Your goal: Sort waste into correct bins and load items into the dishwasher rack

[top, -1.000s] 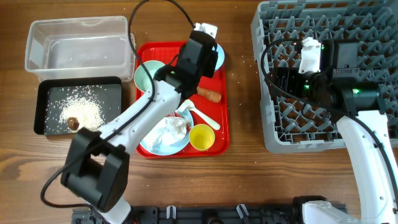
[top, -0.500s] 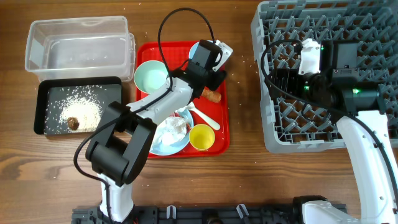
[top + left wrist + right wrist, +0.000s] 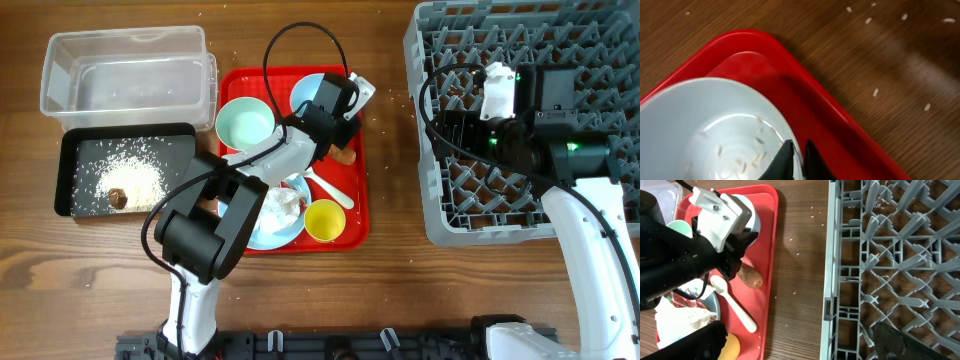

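Observation:
My left gripper lifts the bowl next, tips it over the black tray, and brings it down onto the red tray's far end to release, since rice grains lie inside.
My left gripper (image 3: 796, 161) (image 3: 335, 105) is shut on the rim of the light-blue bowl (image 3: 705, 125) (image 3: 305, 92), which sits at the back right of the red tray (image 3: 355, 205); a few rice grains lie inside it. Also on the tray are the mint-green bowl (image 3: 245, 123), the carrot piece (image 3: 343, 155), the white spoon (image 3: 328, 187), the yellow cup (image 3: 325, 220) and the pale-blue plate (image 3: 285, 232) carrying the crumpled tissue (image 3: 280, 208). My right gripper (image 3: 800, 350) stands open over the left part of the dishwasher rack (image 3: 470, 215), with nothing in it.
The clear tub (image 3: 125, 42) stands at the back left. In front of it, the black tray (image 3: 175, 150) holds rice (image 3: 132, 180) and a brown lump (image 3: 117, 198). Loose rice grains (image 3: 875, 92) dot the wood between the red tray and the rack.
My left gripper has settled over the light-blue bowl and shut on its rim. The right arm has not moved.

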Controlling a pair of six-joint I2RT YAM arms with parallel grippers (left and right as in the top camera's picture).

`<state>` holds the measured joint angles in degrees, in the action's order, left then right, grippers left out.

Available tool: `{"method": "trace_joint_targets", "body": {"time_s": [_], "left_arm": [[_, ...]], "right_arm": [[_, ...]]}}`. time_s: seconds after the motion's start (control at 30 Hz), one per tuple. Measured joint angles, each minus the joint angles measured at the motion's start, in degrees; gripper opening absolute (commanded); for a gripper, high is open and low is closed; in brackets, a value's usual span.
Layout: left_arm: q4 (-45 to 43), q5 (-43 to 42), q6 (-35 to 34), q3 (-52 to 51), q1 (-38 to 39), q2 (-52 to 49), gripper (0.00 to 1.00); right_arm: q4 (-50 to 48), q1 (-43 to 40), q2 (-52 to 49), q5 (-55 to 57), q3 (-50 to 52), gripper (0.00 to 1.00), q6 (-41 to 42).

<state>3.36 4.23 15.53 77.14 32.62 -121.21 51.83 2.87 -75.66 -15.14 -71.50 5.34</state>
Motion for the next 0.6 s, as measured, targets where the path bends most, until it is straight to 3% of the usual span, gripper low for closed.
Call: {"method": "trace_joint_targets", "body": {"time_s": [0.2, 0.37, 0.53, 0.6], "left_arm": [[2.60, 6.82, -10.05, -0.04, -0.02, 1.77, 0.04], [15.93, 8.00, -26.34, -0.39, -2.27, 18.99, 0.04], [34.21, 2.51, -37.55, 0.15, -13.25, 41.18, 0.04], [41.59, -2.95, -40.00, 0.17, -22.32, 46.75, 0.04]], "right_arm": [[0.02, 0.00, 0.00, 0.66, 0.00, 0.96, 0.00], [-0.04, 0.00, 0.00, 0.79, 0.00, 0.96, 0.00], [0.02, 0.00, 0.00, 0.92, 0.00, 0.96, 0.00], [-0.02, 0.00, 0.00, 1.07, 0.00, 0.96, 0.00]]}}
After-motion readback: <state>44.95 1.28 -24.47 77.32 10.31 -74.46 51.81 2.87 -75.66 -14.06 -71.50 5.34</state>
